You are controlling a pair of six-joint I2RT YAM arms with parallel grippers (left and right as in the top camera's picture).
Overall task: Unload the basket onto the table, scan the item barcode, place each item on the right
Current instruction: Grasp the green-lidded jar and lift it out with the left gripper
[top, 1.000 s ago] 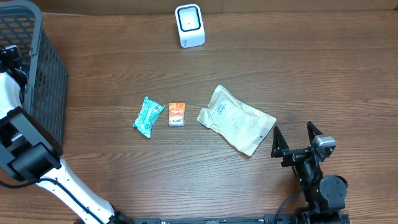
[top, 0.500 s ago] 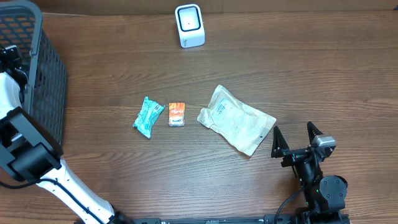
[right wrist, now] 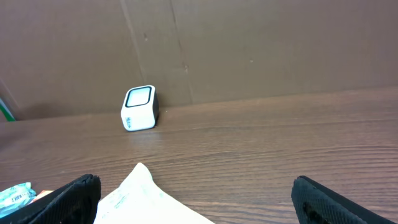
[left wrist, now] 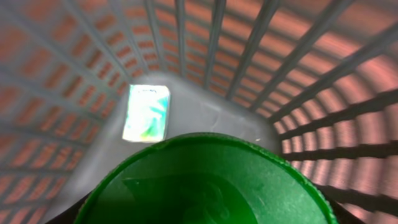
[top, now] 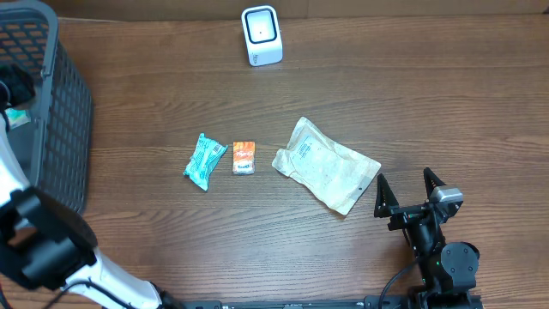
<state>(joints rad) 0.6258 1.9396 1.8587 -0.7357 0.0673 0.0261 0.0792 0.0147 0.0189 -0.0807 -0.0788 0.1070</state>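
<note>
The left gripper lifts over the side of the basket next, crosses to the right in the overhead view, lowers and releases, since bare tabletop [top: 269, 125] beside the pouch lies there.
In the left wrist view a round green lid [left wrist: 205, 180] fills the lower part of the picture, right where my jaws are, and hides the fingers. My left gripper [top: 13, 86] is above the dark mesh basket [top: 60, 94] and is shut on this green-lidded item. A small green-and-white packet [left wrist: 147, 113] lies on the basket floor below it. The white scanner [top: 261, 35] stands at the table's far edge and also shows as a white scanner [right wrist: 139, 107] in the right wrist view. My right gripper [top: 410, 190] stands open and empty near the front right.
A white pouch [top: 326, 163] lies just left of the right gripper, and its corner [right wrist: 140, 199] shows between the fingers. A teal packet [top: 204, 160] and a small orange packet [top: 244, 158] lie side by side mid-table. Basket walls [left wrist: 298, 56] are below the left gripper.
The left arm has shifted at the basket, with its gripper now much higher. The right arm and the items on the table have not moved.
</note>
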